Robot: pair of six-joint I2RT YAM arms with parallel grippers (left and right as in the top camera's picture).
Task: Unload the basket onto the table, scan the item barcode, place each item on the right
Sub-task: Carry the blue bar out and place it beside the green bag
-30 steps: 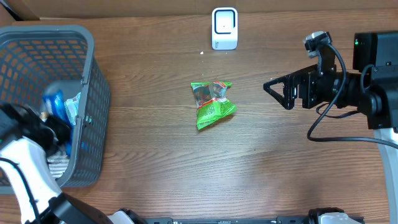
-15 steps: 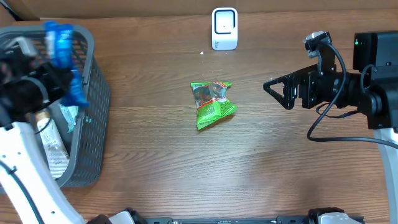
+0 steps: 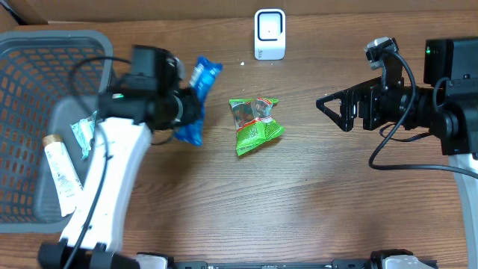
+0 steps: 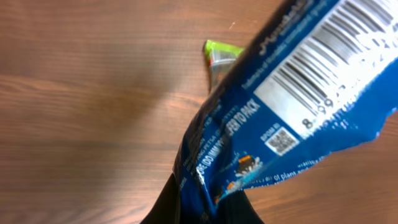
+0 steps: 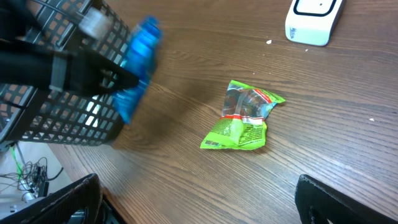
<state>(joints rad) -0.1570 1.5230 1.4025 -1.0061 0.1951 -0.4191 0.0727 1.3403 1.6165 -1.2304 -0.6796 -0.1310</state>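
My left gripper lowers the blue packet onto the table next, right beside the green packet, on its side facing the basket.
A blue snack packet [image 3: 197, 97] hangs above the table, left of centre, with my left gripper [image 3: 185, 112] shut on its middle. In the left wrist view the blue packet [image 4: 280, 112] fills the right side. Its white barcode [image 4: 320, 71] faces the camera, and my left gripper [image 4: 205, 202] pinches the crumpled middle. The white scanner [image 3: 269, 33] stands upright at the back centre. My right gripper [image 3: 332, 112] stands open at the right, nothing between its fingers. The right wrist view shows the blue packet [image 5: 137, 68] blurred beside the basket [image 5: 62, 118].
A green snack packet [image 3: 255, 125] lies on the wood in the middle, just right of the blue one. A grey mesh basket [image 3: 45, 41] at the left holds a tube [image 3: 61, 168] and another packet [image 3: 84, 133].
My left arm has lifted the blue packet out of the basket and swung it right, over the table beside the green packet. The right arm has not moved.
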